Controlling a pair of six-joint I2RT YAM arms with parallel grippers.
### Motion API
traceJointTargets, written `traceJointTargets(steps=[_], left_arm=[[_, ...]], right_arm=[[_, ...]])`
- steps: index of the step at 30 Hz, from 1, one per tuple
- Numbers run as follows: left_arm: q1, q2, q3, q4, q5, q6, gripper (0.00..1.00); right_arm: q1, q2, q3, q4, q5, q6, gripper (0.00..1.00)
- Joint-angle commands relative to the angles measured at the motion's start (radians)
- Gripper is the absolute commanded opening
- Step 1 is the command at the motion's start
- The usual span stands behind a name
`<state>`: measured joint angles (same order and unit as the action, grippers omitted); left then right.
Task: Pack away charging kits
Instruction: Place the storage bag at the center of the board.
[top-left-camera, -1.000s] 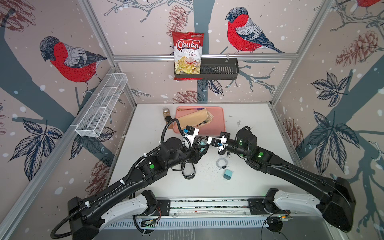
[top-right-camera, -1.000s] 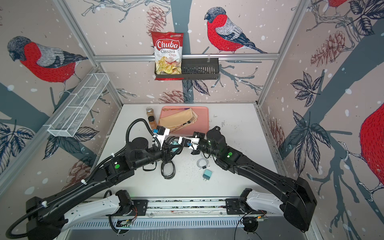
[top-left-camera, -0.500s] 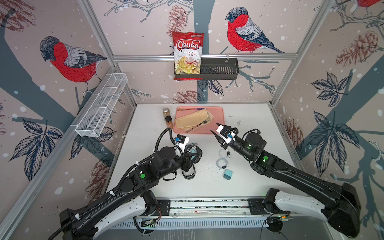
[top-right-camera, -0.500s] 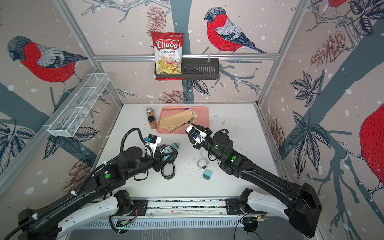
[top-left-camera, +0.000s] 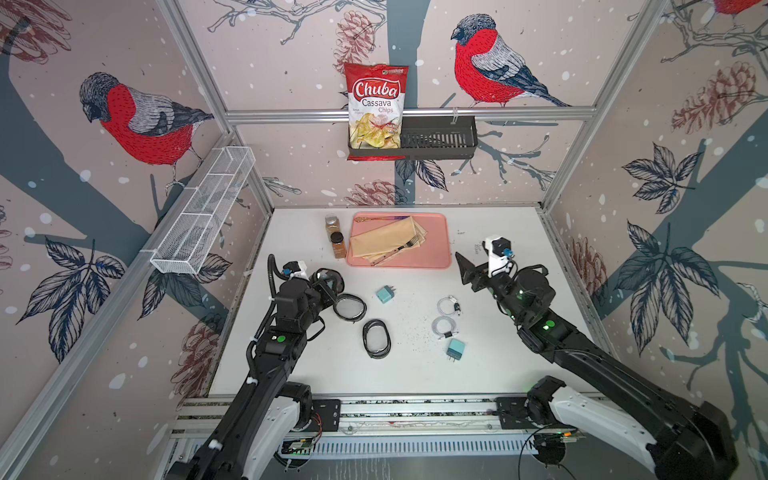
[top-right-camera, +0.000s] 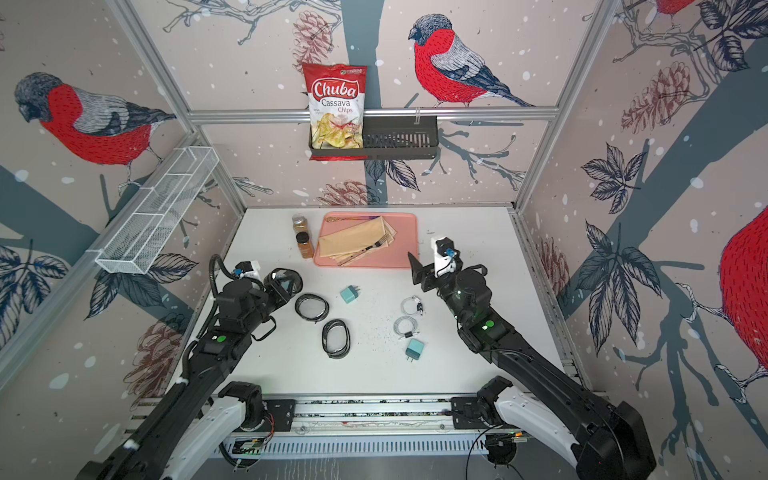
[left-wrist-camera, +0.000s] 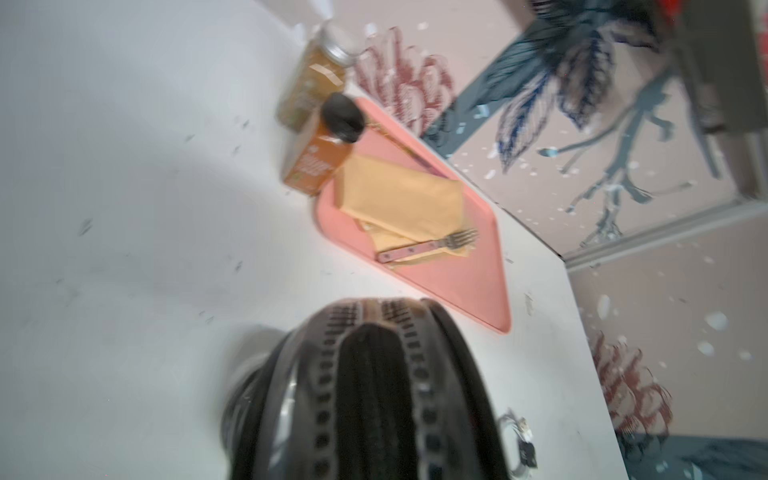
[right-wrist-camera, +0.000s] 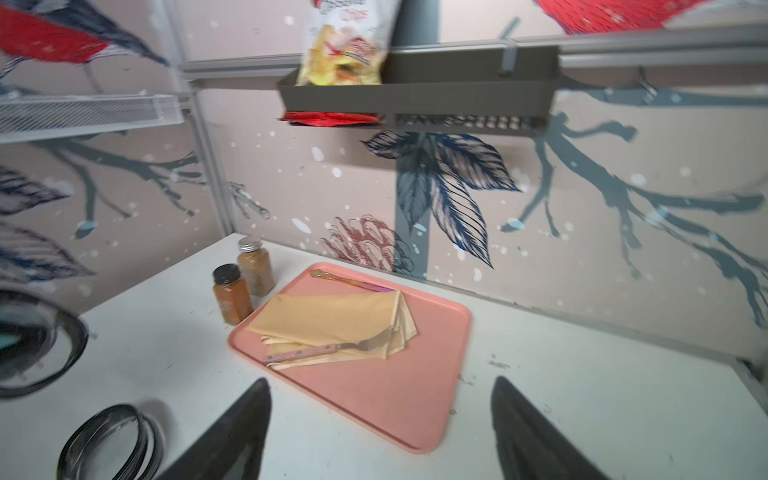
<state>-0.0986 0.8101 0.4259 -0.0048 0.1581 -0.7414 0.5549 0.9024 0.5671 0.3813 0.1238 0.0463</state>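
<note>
I will next lower and roll my left gripper to lay the edge-on case flat, then release it, because the bare tabletop short of the spice jars is below my left gripper.
My left gripper (top-left-camera: 323, 286) is shut on a black oval case (top-left-camera: 331, 282), held on edge above the table's left side; a clear panel shows in it. In the left wrist view that case (left-wrist-camera: 374, 395) fills the foreground, zipper edge towards the camera. Two coiled black cables (top-left-camera: 350, 306) (top-left-camera: 376, 338) lie flat next to it. Two teal plug adapters (top-left-camera: 385, 294) (top-left-camera: 455, 348) and two coiled white cables (top-left-camera: 446, 305) (top-left-camera: 444, 326) lie mid-table. My right gripper (right-wrist-camera: 380, 382) stands open and empty, raised right of the tray's front corner.
A pink tray (top-left-camera: 440, 257) at the back holds folded yellow napkins and a fork. Two brown spice jars (top-left-camera: 336, 239) stand at its left. A chips bag sits in a black wall basket (top-left-camera: 440, 139). A white wire shelf (top-left-camera: 203, 212) hangs on the left wall.
The right gripper opened and drew back to the right, away from the case. The left arm carried the case back towards the left.
</note>
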Motion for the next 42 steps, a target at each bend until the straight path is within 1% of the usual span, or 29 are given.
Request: traceJointTargets(steps=[1, 4, 5, 7, 8, 11, 15, 17, 20, 23, 25, 28, 30, 32, 33, 35, 36, 39, 40, 42], left_arm=[[0.039, 0.056, 0.001, 0.174, 0.023, -0.08, 0.0], [0.046, 0.088, -0.02, 0.21, -0.116, -0.083, 0.0], [0.059, 0.099, -0.039, 0.245, -0.142, -0.09, 0.0], [0.092, 0.128, -0.065, 0.311, -0.154, -0.107, 0.0], [0.106, 0.149, -0.07, 0.342, -0.15, -0.116, 0.0], [0.126, 0.24, -0.069, 0.435, -0.133, -0.135, 0.0], [0.131, 0.362, -0.05, 0.513, -0.156, -0.154, 0.0], [0.132, 0.408, -0.058, 0.562, -0.184, -0.17, 0.0], [0.138, 0.475, -0.057, 0.624, -0.187, -0.18, 0.0], [0.147, 0.546, -0.056, 0.641, -0.168, -0.217, 0.0], [0.149, 0.595, -0.07, 0.688, -0.158, -0.242, 0.0], [0.159, 0.685, -0.061, 0.728, -0.113, -0.265, 0.0], [0.168, 0.728, -0.045, 0.722, -0.091, -0.275, 0.0], [0.178, 0.75, -0.02, 0.672, -0.075, -0.279, 0.01], [0.179, 0.751, -0.014, 0.642, -0.084, -0.281, 0.1], [0.178, 0.737, -0.016, 0.608, -0.101, -0.294, 0.46], [0.178, 0.726, -0.023, 0.591, -0.11, -0.304, 0.57], [0.179, 0.664, -0.034, 0.489, -0.157, -0.331, 0.8], [0.179, 0.636, -0.025, 0.419, -0.179, -0.337, 0.95], [0.179, 0.59, 0.005, 0.281, -0.219, -0.326, 0.97]], right_arm=[[-0.135, -0.004, -0.034, -0.041, -0.064, 0.202, 1.0], [-0.246, 0.021, -0.079, -0.049, 0.008, 0.288, 1.0], [-0.29, 0.033, -0.097, -0.04, -0.012, 0.322, 1.0], [-0.365, 0.055, -0.133, -0.005, -0.09, 0.361, 1.0], [-0.394, 0.064, -0.153, 0.018, -0.111, 0.374, 1.0], [-0.444, 0.083, -0.207, 0.087, -0.092, 0.399, 1.0], [-0.447, 0.103, -0.288, 0.205, -0.016, 0.412, 0.99], [-0.442, 0.106, -0.3, 0.225, 0.011, 0.42, 1.0], [-0.423, 0.094, -0.331, 0.26, 0.078, 0.434, 1.0], [-0.42, 0.071, -0.353, 0.28, 0.082, 0.434, 1.0], [-0.42, 0.05, -0.372, 0.292, 0.097, 0.44, 0.99], [-0.419, 0.023, -0.397, 0.313, 0.095, 0.44, 0.99], [-0.418, 0.019, -0.403, 0.32, 0.09, 0.439, 1.0], [-0.418, 0.024, -0.401, 0.323, 0.086, 0.437, 1.0], [-0.418, 0.027, -0.4, 0.323, 0.085, 0.438, 0.99], [-0.416, 0.034, -0.396, 0.326, 0.082, 0.436, 1.0], [-0.416, 0.037, -0.395, 0.329, 0.082, 0.437, 0.99], [-0.416, 0.051, -0.389, 0.33, 0.08, 0.434, 0.99], [-0.416, 0.056, -0.385, 0.329, 0.075, 0.432, 1.0], [-0.415, 0.066, -0.38, 0.329, 0.068, 0.429, 0.99]])
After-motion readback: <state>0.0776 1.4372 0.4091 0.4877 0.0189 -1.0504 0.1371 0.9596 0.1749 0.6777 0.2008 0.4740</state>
